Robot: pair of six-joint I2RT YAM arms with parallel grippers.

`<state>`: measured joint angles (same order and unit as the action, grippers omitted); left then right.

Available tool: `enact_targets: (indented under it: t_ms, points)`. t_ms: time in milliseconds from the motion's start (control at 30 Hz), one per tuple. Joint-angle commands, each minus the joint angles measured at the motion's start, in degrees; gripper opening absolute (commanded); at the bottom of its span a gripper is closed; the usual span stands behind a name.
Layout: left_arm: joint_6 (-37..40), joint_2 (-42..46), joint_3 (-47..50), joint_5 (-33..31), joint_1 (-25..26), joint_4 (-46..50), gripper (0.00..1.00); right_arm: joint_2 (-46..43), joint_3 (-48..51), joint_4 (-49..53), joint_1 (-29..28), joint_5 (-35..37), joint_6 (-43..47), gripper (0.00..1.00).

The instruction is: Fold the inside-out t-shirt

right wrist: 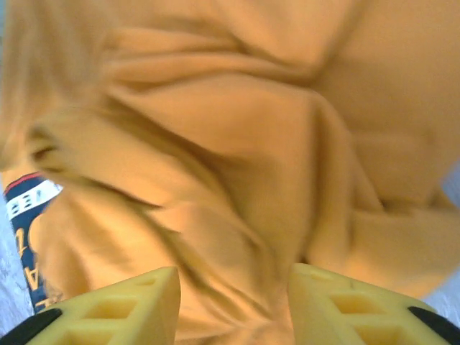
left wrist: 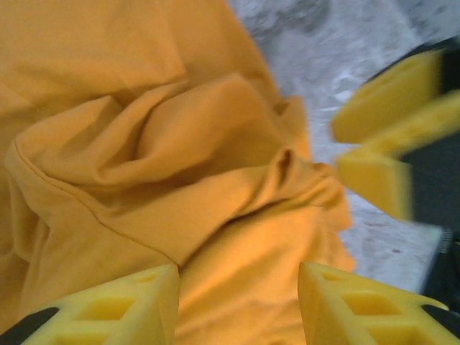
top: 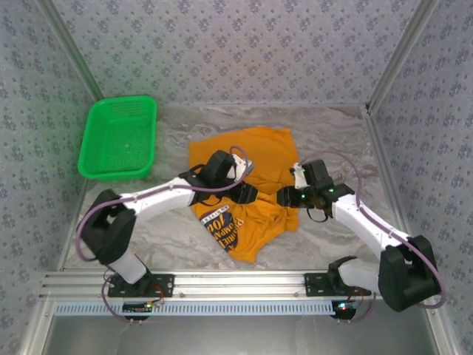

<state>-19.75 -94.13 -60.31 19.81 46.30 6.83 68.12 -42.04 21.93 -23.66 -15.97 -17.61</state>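
I should move my right gripper toward my left gripper next and bring it down onto the t-shirt's hem fold, because this fold stands raised from the cloth.
The inside-out t-shirt lies crumpled in the middle of the table, orange-yellow, with its dark printed graphic turned up at the near edge. My left gripper hovers over the shirt's middle. In the left wrist view it is open, its fingers well apart above rumpled cloth, gripping nothing. My right gripper faces it from the right. In the right wrist view it is open too, over folds of the shirt, with a strip of the graphic at the left.
A green mesh basket stands at the back left. Patterned walls enclose the marbled table on three sides. The right gripper's yellow fingers show blurred at the right of the left wrist view.
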Motion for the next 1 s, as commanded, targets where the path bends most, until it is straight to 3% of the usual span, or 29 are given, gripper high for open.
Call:
enact_targets:
  t_ms: [0,200,300,333,400,433,667,833,967]
  points:
    - [3.4,-3.1,-2.2,-3.8,0.6,4.7,0.46,2.7,-3.4,4.4,-4.1,7.8,4.9,0.47]
    - [3.7,-5.1,-1.0,-4.0,0.1,1.9,0.46,10.2,-5.2,1.6,-6.3,12.6,7.2,0.49]
    - [3.0,-5.0,0.3,-3.6,-0.7,0.4,0.46,14.1,-6.7,-1.8,-6.1,11.5,9.0,0.47]
    - [3.0,-4.9,0.5,-3.5,-0.8,0.1,0.46,15.4,-7.7,-2.6,-6.2,10.1,9.9,0.4]
    - [2.9,-4.7,0.7,-3.4,-0.9,-0.1,0.46,16.6,-9.9,-3.2,-6.5,9.4,9.9,0.1]
    - [2.9,-4.6,0.7,-3.1,-1.1,-0.1,0.46,16.3,-10.7,-3.8,-6.8,9.0,9.7,0.01]
    - [1.8,0.7,3.9,-2.2,-2.9,-3.5,0.46,6.6,-13.7,-3.1,-4.9,-4.8,8.9,0.0]
    - [4.3,8.0,9.0,0.4,-3.2,-12.4,0.48,-4.0,-7.0,-9.6,1.2,-22.6,6.9,0.0]
    - [7.9,8.4,8.4,5.0,-3.3,-14.3,0.48,-5.6,-4.3,-13.0,3.6,-28.9,5.9,0.0]
